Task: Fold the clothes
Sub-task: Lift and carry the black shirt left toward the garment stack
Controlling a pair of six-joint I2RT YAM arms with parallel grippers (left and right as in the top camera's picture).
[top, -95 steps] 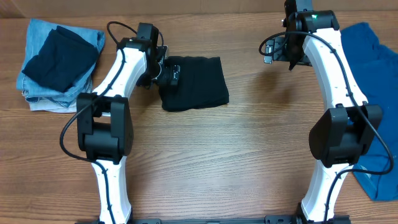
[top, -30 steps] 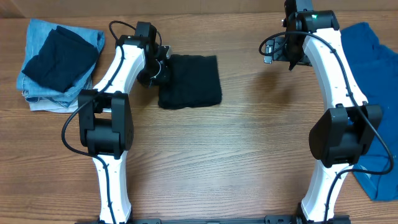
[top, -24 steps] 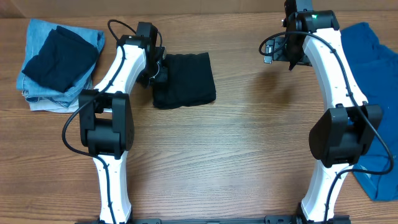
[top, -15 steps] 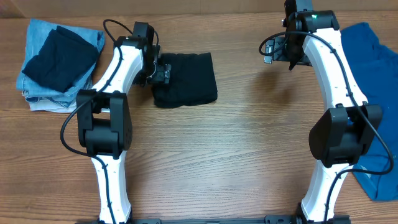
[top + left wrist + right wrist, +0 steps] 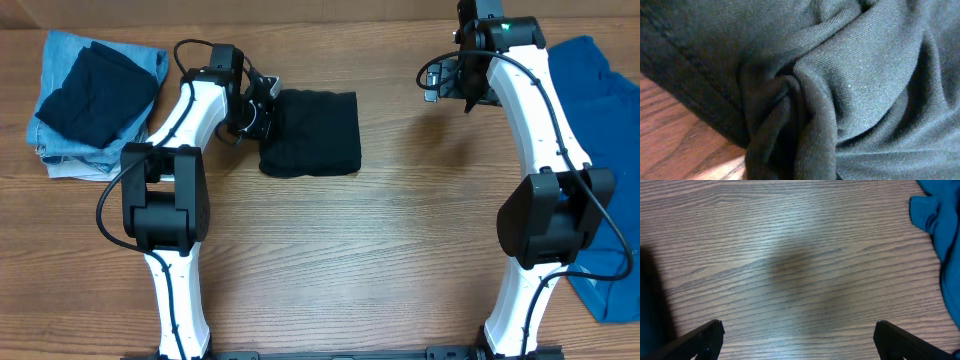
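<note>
Next I will lift my left gripper, shift it left in the overhead view and release the gathered fold atop the clothes stack (image 5: 98,92), since this garment already lies folded.
A folded black garment (image 5: 312,132) lies on the wooden table at the upper left of centre. My left gripper (image 5: 262,112) is at its left edge and is shut on it. In the left wrist view black fabric (image 5: 840,80) fills the frame and bunches into a pinched ridge at the bottom, hiding the fingers. My right gripper (image 5: 440,80) hangs over bare wood at the upper right, open with nothing between its fingers (image 5: 799,335). A heap of blue clothes (image 5: 600,150) lies by the right arm, and a corner of this blue cloth (image 5: 940,225) shows in the right wrist view.
A stack of folded clothes (image 5: 95,95), dark navy on light blue denim, sits at the far left. Wooden table (image 5: 380,260) surface stretches between the two arm bases.
The black garment slid a little left, then back to the right, with the left gripper at its edge. The right arm has not moved.
</note>
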